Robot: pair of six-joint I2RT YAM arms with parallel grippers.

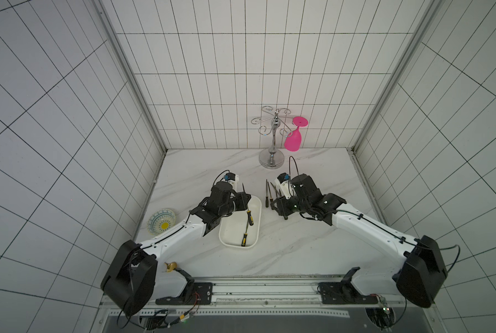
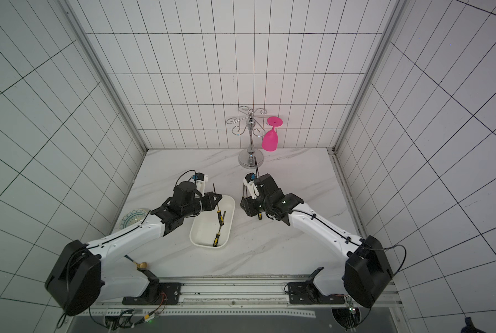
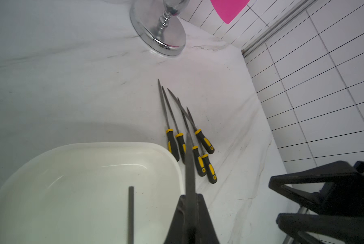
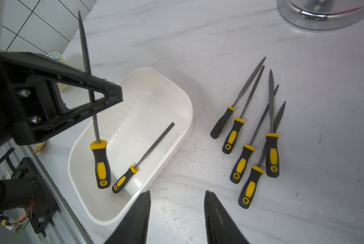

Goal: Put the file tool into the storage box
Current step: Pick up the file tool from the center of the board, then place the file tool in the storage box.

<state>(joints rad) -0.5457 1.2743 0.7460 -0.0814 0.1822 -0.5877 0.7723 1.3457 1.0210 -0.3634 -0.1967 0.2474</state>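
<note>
Next, my left gripper moves back down onto the bare box's bottom [image 1: 235, 228] [image 3: 104, 213] beside the other file and releases the shaft, since that free space lies below the gripper.
My left gripper [image 3: 190, 196] is shut on the grey metal shaft of a file tool [image 4: 100, 164], which hangs with its black-and-yellow handle down over the white storage box [image 1: 235, 245]. In both top views that file [image 1: 250, 217] [image 2: 219, 216] stands beside the left gripper [image 1: 245, 199], its tip pointing up. Another file [image 4: 125, 179] lies flat inside the box [image 4: 155, 101]. My right gripper [image 4: 176, 192] is open and holds nothing, above bare table between the box and several loose files [image 4: 241, 164].
A chrome glass stand [image 1: 272, 155] with a pink glass [image 1: 293, 139] hung on it stands at the back. A small patterned plate [image 1: 161, 222] sits at the left beside the left arm. Tiled walls close in the table on three sides.
</note>
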